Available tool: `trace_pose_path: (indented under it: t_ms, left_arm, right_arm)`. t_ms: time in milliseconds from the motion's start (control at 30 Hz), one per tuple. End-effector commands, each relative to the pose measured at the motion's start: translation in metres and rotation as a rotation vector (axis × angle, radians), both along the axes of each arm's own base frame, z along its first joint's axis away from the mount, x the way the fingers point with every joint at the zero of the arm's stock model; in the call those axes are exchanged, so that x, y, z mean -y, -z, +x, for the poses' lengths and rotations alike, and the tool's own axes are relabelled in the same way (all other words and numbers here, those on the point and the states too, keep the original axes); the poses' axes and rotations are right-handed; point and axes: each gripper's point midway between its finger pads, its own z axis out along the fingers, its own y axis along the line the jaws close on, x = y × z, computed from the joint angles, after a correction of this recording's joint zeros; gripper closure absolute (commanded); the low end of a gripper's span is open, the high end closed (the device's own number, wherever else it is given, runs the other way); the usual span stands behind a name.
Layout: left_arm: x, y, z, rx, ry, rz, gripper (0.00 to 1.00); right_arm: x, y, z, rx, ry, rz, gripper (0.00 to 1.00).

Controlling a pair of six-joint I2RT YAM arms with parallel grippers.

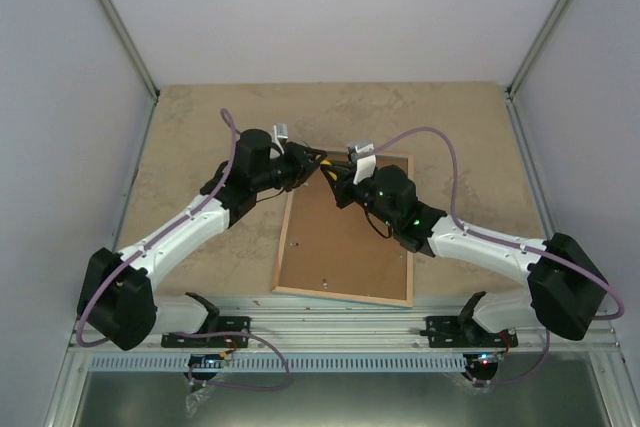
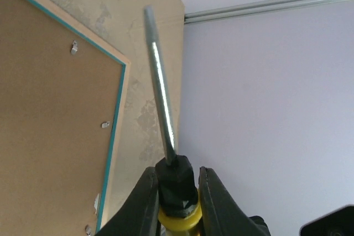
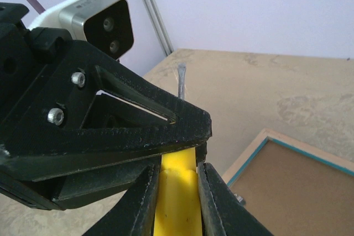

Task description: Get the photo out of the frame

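Note:
The left gripper swings to the left in the top view next, then goes down to release the screwdriver, as bare tabletop lies below it there.
The frame [image 1: 345, 247] lies face down on the table, its brown back board [image 2: 55, 136] up, edged in turquoise and pale wood. The photo is hidden under that board. Small metal clips [image 2: 74, 48] sit along the board's edge. Above the frame's far left corner both grippers meet on one screwdriver [image 1: 322, 161]. My left gripper [image 2: 176, 172] is shut on its black collar, and the bare metal shaft [image 2: 160, 87] points away over the table. My right gripper [image 3: 176, 167] is shut on the yellow handle [image 3: 178, 203], right behind the left gripper's fingers [image 3: 138, 131].
The beige tabletop [image 1: 200, 137] is walled by pale panels left, right and behind. A metal rail [image 1: 340, 312] runs along the near edge by the arm bases. The frame's corner [image 3: 298, 186] shows below the right gripper.

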Motion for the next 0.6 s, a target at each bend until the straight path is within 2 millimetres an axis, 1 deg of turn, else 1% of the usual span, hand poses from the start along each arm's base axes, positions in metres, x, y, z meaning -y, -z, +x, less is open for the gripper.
trace_pose_path:
  t_ms: [0,167,267,300,433,567]
  left_arm:
    - [-0.003,-0.011,-0.001,0.047,-0.011,0.002,1.0]
    - [-0.009,0.002,0.003,0.031,-0.029,0.103,1.0]
    - [-0.021,0.011,0.01,0.029,-0.051,0.183,1.0]
    - [-0.028,0.014,0.014,0.025,-0.068,0.215,1.0]
    - [-0.065,0.034,0.028,-0.001,-0.118,0.361,1.0]
    - [-0.113,0.066,0.042,-0.067,-0.153,0.552,1.0]
  right_arm:
    - [0.003,-0.013,0.001,0.015,0.024,0.055,0.94]
    - [0.003,-0.005,0.001,-0.005,0.021,0.021,0.69]
    - [0.006,0.001,0.001,-0.017,0.022,-0.017,0.55]
    - [0.009,0.005,0.002,-0.028,0.027,-0.03,0.52]
    - [0.024,0.023,0.007,-0.081,0.054,-0.099,0.47]
    - [0.043,0.042,0.009,-0.133,0.079,-0.161,0.41]
